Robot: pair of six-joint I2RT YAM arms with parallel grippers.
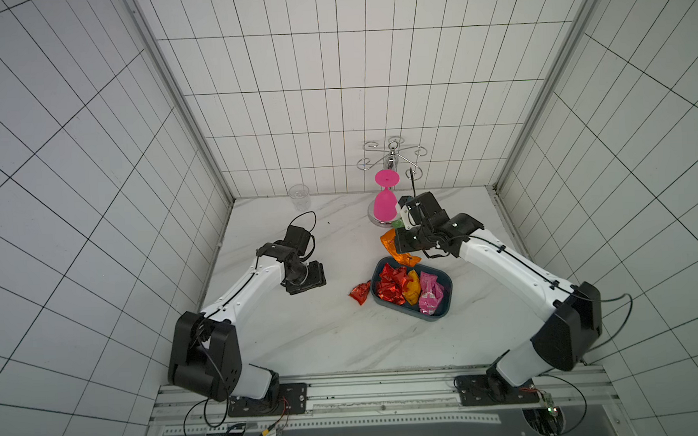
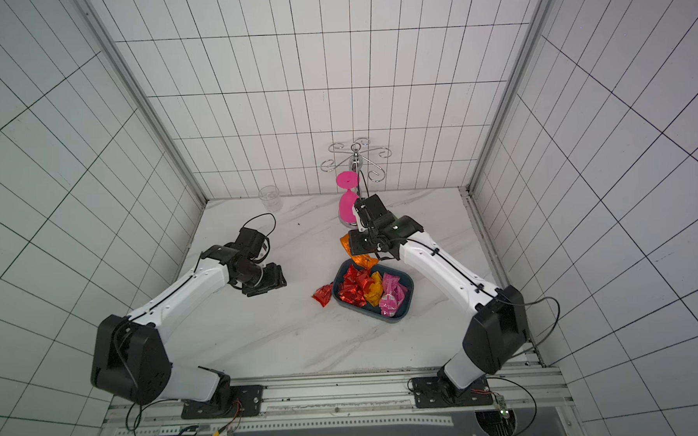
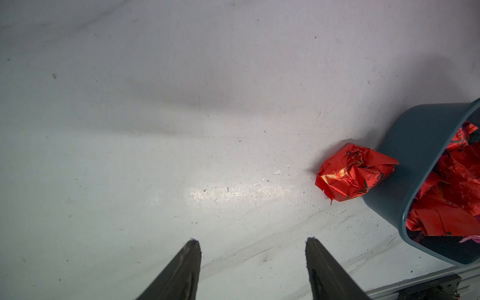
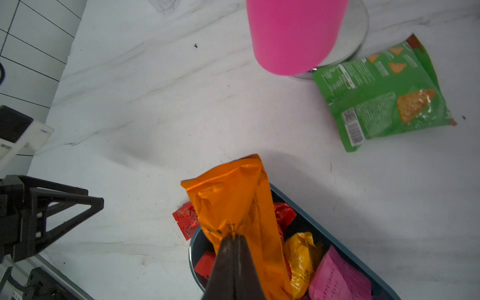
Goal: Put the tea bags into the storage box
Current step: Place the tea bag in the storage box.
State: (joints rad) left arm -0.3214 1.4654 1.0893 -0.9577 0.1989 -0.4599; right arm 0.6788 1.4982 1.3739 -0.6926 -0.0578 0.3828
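Observation:
Next, my right gripper needs to move back and down over the yellow tea bag (image 1: 412, 288) (image 4: 301, 262) to release the orange one, since the box lies lower and back from the gripper.
The teal storage box (image 1: 447, 289) (image 2: 409, 291) lies right of the table's middle and holds red (image 1: 391, 286), yellow (image 1: 413, 287) and pink (image 1: 429, 294) tea bags. One crumpled red tea bag (image 1: 360, 292) (image 3: 353, 176) lies on the table against the box's left end. My right gripper (image 4: 235, 237) is shut on an orange tea bag (image 4: 233, 197) (image 1: 393, 245), which hangs over the box's far end. My left gripper (image 3: 252, 241) (image 1: 305, 279) stands open and empty over bare table, left of the loose red bag. In the left wrist view the box wall (image 3: 410, 145) shows at the edge.
A pink goblet (image 1: 387, 203) hangs upside down on a chrome rack (image 1: 393, 152) at the back, just behind my right wrist. A green snack packet (image 4: 384, 93) lies by the rack's base. A clear glass tumbler (image 1: 299, 195) stands at the back left. Tiled walls close in three sides.

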